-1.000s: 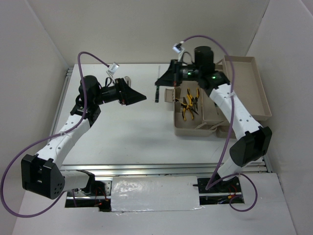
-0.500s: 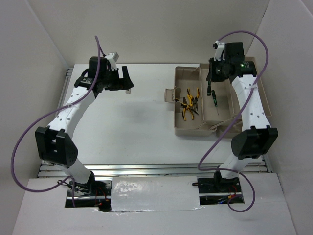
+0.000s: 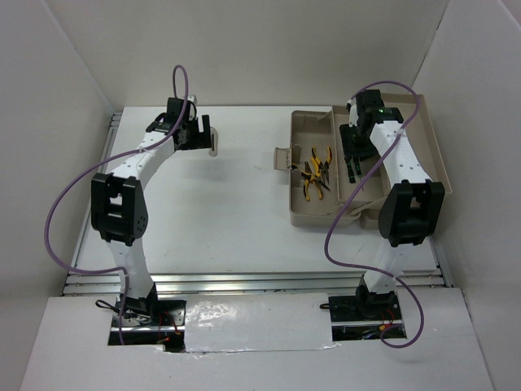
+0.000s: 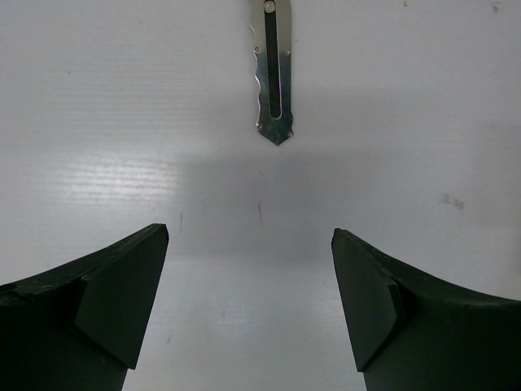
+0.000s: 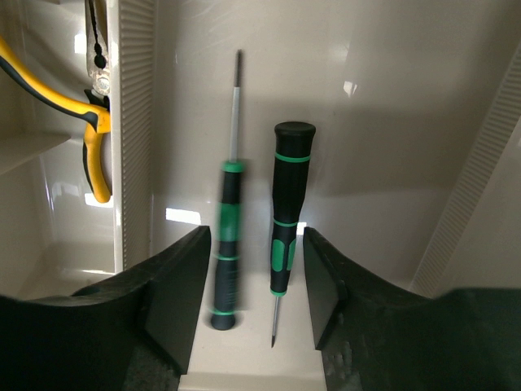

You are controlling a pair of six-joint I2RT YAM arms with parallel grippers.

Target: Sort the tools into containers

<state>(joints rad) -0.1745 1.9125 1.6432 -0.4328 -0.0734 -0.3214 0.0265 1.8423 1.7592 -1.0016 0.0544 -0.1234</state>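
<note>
The robot next needs to lower and shift its left gripper onto the grey metal piece's middle (image 3: 213, 142) (image 4: 273, 52), since the piece is below the gripper's fingers and to their right in the top view.
The beige toolbox (image 3: 303, 213) stands open at the right. My right gripper (image 3: 351, 161) (image 5: 256, 244) hangs open over one of its shallow trays (image 5: 383, 163). Two dark screwdrivers with green marks lie side by side in that tray, between the jaws. The left screwdriver (image 5: 227, 236) is blurred and the right screwdriver (image 5: 286, 204) is sharp; neither is gripped. Two yellow-handled pliers (image 3: 316, 171) (image 5: 95, 130) lie in the deep tub. At the far left my left gripper (image 3: 207, 138) (image 4: 249, 252) stands wide open above the table, with a flat grey metal piece (image 4: 274, 81) lying just ahead of its fingertips.
A ribbed beige wall (image 5: 134, 122) separates the tray from the tub. Another beige tray (image 3: 423, 138) folds out to the right, close to the side wall. A small latch flap (image 3: 282, 157) sticks out of the toolbox's left side. White walls enclose the table.
My right gripper carried a screwdriver from the table's middle to the tray and opened, letting it go. My left gripper swung back to the far left and opened wide.
</note>
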